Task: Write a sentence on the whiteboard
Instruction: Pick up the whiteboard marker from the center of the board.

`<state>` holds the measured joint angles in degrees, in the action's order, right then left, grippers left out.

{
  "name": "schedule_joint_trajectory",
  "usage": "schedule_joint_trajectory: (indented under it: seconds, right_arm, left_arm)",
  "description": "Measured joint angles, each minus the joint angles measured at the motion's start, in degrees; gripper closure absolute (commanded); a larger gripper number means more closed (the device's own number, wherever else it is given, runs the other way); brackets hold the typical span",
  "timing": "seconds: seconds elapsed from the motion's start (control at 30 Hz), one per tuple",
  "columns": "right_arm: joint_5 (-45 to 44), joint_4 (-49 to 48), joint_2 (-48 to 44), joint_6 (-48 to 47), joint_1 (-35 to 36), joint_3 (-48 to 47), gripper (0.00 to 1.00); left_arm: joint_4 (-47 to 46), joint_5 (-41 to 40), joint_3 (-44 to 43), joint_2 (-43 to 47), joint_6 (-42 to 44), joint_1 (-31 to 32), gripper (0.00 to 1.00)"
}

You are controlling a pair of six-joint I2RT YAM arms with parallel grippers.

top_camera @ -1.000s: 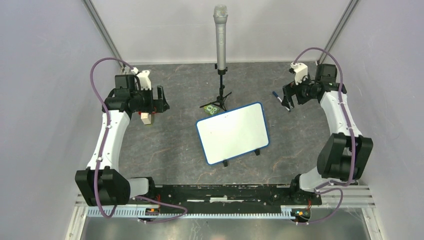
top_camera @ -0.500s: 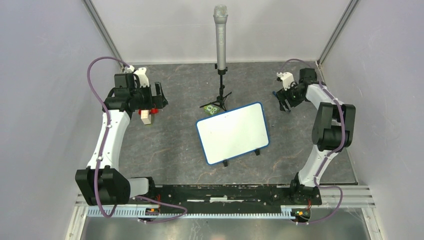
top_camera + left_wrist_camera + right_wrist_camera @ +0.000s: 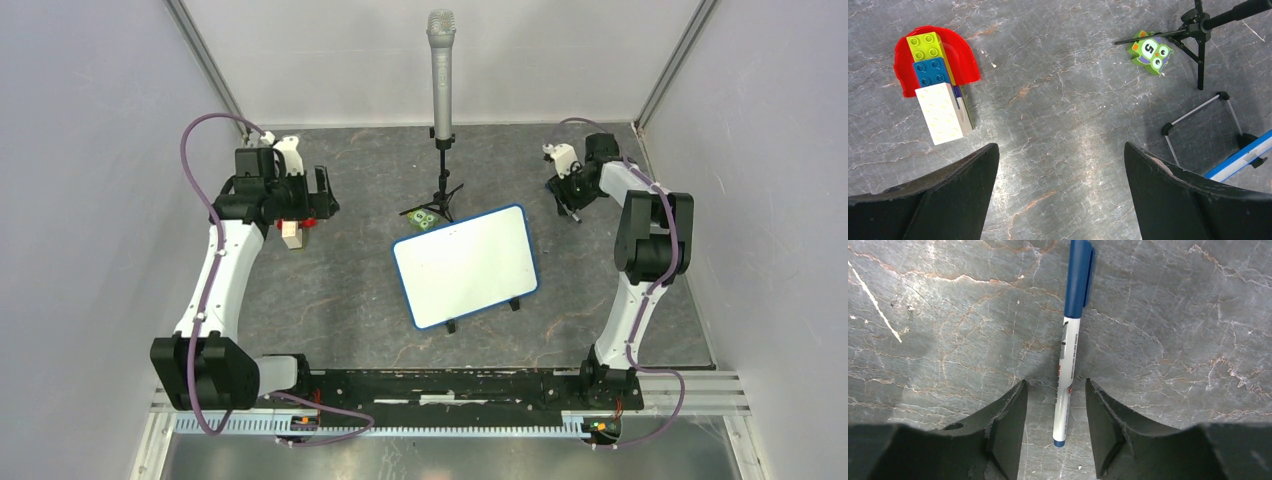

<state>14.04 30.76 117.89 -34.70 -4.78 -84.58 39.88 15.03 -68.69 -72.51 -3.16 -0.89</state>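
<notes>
My left gripper is going to swing to the right in the top view, over the whiteboard, and close on the marker's cap, because the marker [image 3: 1070, 345] still has its blue cap on.
The whiteboard [image 3: 465, 265] stands tilted on small black feet at the middle of the table, white with a thin blue edge [image 3: 1243, 157]. Its face is blank; no sentence shows on it. A blue-capped marker [image 3: 1070, 345] lies flat on the table at the far right. My right gripper [image 3: 1055, 382] is down over the marker's rear end, one finger on each side with a gap left on both, so it is open. From above, the marker tip [image 3: 573, 214] pokes out below that gripper [image 3: 566, 200]. My left gripper [image 3: 1061, 146] hangs wide open over bare table.
A microphone [image 3: 441, 70] on a black tripod [image 3: 441, 195] stands behind the board. A green owl block [image 3: 1149, 51] lies by the tripod. A stack of toy bricks [image 3: 938, 90] on a red piece sits at the far left. The board's wire stand [image 3: 1198, 107] shows behind it.
The right arm swung toward the back and came down over the marker, and its jaws narrowed around it. The left arm and the board stayed put.
</notes>
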Motion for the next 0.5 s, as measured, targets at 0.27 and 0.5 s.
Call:
schedule_joint_trajectory:
  seconds: [0.27, 0.5]
  right_arm:
    - [-0.09, 1.75, 0.68, -0.11, 0.04, -0.63, 0.89]
    - [-0.94, 1.70, -1.14, -0.33, -0.20, 1.38, 1.00]
  left_arm:
    - [1.68, 1.62, 0.17, 0.98, 4.28, 2.97, 0.00]
    - [8.50, 6.36, -5.29, -0.33, 10.32, 4.26, 0.00]
